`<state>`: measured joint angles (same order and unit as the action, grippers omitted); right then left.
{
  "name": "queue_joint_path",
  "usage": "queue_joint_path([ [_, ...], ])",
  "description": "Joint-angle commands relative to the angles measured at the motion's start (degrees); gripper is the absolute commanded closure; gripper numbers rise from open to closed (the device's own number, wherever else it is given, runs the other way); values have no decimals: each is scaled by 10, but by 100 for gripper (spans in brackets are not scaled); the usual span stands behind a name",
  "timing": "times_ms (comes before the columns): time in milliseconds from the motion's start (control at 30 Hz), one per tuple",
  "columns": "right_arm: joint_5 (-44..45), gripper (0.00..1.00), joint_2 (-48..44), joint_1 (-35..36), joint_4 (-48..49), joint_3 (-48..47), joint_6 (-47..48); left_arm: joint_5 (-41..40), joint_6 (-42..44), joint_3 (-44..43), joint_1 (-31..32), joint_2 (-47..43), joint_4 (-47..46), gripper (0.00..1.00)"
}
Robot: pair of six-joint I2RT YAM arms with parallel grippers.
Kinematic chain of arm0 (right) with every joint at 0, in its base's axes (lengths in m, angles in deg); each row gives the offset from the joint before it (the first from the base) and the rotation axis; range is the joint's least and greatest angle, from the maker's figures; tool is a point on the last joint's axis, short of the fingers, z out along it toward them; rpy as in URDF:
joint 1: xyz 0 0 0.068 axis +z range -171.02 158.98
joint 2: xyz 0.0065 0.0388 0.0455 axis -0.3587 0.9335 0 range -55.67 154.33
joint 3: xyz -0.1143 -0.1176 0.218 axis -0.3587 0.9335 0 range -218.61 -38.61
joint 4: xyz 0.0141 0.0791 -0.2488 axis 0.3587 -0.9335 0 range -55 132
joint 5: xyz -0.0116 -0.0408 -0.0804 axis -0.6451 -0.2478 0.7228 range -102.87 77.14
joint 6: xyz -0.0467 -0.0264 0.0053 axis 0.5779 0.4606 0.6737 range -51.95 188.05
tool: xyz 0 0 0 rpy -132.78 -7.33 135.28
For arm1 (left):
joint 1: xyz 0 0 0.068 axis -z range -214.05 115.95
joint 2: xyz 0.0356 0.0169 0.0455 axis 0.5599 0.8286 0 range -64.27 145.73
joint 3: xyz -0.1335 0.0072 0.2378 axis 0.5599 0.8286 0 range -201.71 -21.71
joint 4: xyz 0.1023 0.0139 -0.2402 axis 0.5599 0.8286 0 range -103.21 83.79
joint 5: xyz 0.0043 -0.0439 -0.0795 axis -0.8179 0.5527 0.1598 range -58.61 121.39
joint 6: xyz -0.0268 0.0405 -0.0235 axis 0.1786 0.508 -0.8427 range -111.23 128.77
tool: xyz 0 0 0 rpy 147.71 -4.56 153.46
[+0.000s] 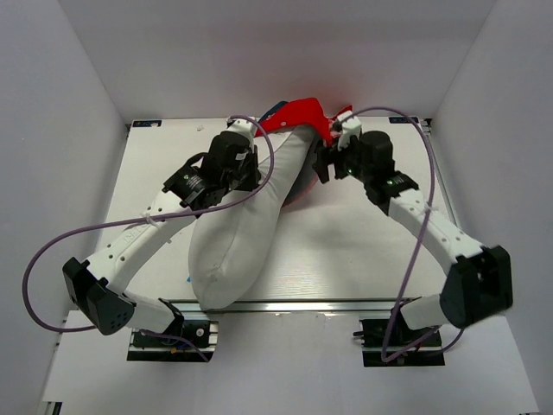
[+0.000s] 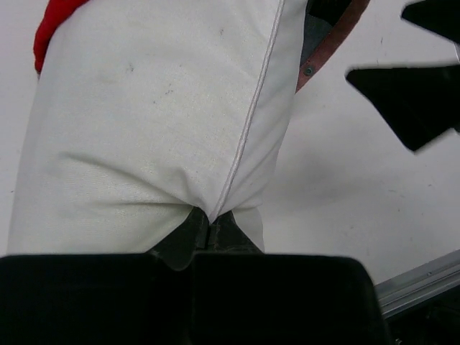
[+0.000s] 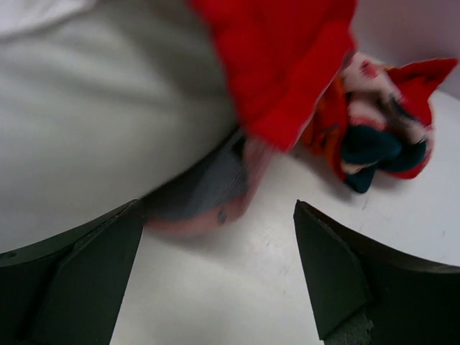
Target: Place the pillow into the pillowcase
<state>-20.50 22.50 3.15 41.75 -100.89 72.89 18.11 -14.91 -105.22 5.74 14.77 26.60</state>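
I need to move my open right gripper outward onto the red pillowcase's near corner (image 1: 326, 131), because that loose corner hangs free of the pillow (image 1: 246, 225), outward of the gripper.
The white pillow (image 1: 246, 225) lies lengthwise from the near table edge toward the back, and its far end is inside the red pillowcase (image 1: 302, 115). My left gripper (image 1: 257, 173) is at the pillow's left side. In the left wrist view it (image 2: 210, 219) is shut on a pinched fold of the pillow (image 2: 158, 108) beside its seam. My right gripper (image 1: 325, 161) hovers at the pillow's right, just below the case. It (image 3: 215, 266) stands open and holds nothing. Ahead of it are the pillow (image 3: 93, 108), the red pillowcase (image 3: 287, 65) and a pale pink lower edge (image 3: 208, 201) of the case.
A bunched end of the case with printed faces (image 3: 381, 136) lies on the white table (image 1: 363, 251) at the back right. White walls close in the table on three sides. A metal rail (image 1: 311, 305) runs along the near edge.
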Motion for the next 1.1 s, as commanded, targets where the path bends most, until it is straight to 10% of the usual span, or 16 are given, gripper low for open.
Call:
queue_joint_path([
  [0, 113, 11, 77, 2, 63, -91, -24, 21, -22, 7, -9, -21, -36, 100],
  [167, 149, 12, 173, 2, 104, -138, -5, 31, -34, 32, -15, -33, -48, 100],
  [233, 155, 27, 195, 2, 108, -163, 2, 33, -33, 33, -18, -33, -47, 100],
  [367, 30, 100, 170, -6, 53, -200, 12, 32, -29, 31, -29, -30, -41, 100],
  [667, -105, 100, 116, 133, -31, -343, -28, 105, 6, -16, -56, 23, -66, 100],
  [1067, 58, 100, 219, 109, -10, -505, 7, 178, 19, 20, -61, -11, -66, 100],
])
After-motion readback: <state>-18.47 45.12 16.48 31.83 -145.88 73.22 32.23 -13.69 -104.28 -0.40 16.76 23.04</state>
